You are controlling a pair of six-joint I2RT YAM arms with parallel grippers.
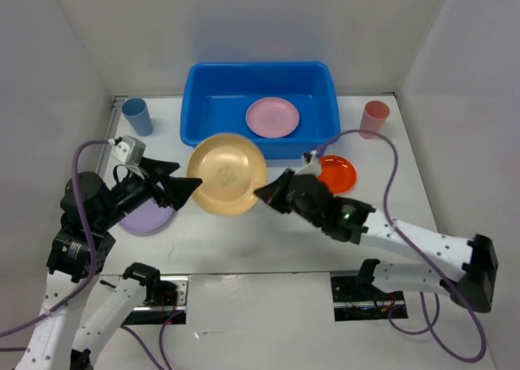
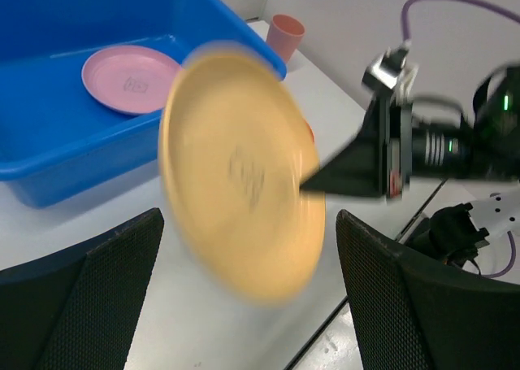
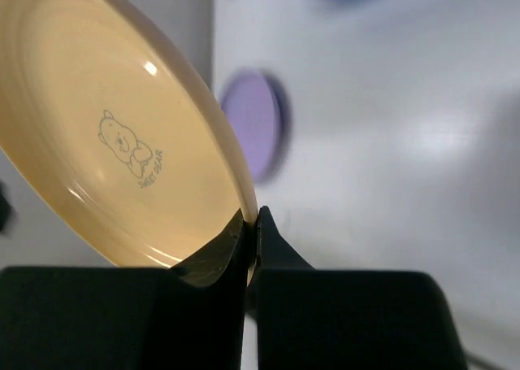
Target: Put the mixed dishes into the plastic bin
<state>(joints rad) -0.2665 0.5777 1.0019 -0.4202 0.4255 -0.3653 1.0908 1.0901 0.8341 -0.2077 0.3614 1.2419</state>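
Note:
My right gripper holds the tan-yellow plate and next needs to carry it away from my base past the blue bin's near side, then bring it down over the pink plate [image 1: 272,117].
My right gripper [image 1: 262,193] is shut on the rim of the tan-yellow plate [image 1: 227,173] and holds it tilted above the table in front of the blue bin [image 1: 191,118]. The right wrist view shows the fingers [image 3: 231,248] pinching the plate's edge [image 3: 106,142]. My left gripper [image 1: 180,183] is open at the plate's left edge. In the left wrist view the plate [image 2: 240,175] is blurred between the wide-apart fingers [image 2: 122,264]. A pink plate [image 1: 272,116] lies inside the bin.
A lavender plate [image 1: 146,219] lies under the left arm. An orange plate [image 1: 340,172] lies right of the bin's front. A light-blue cup [image 1: 138,116] stands left of the bin, a salmon cup [image 1: 375,118] right of it. White walls enclose the table.

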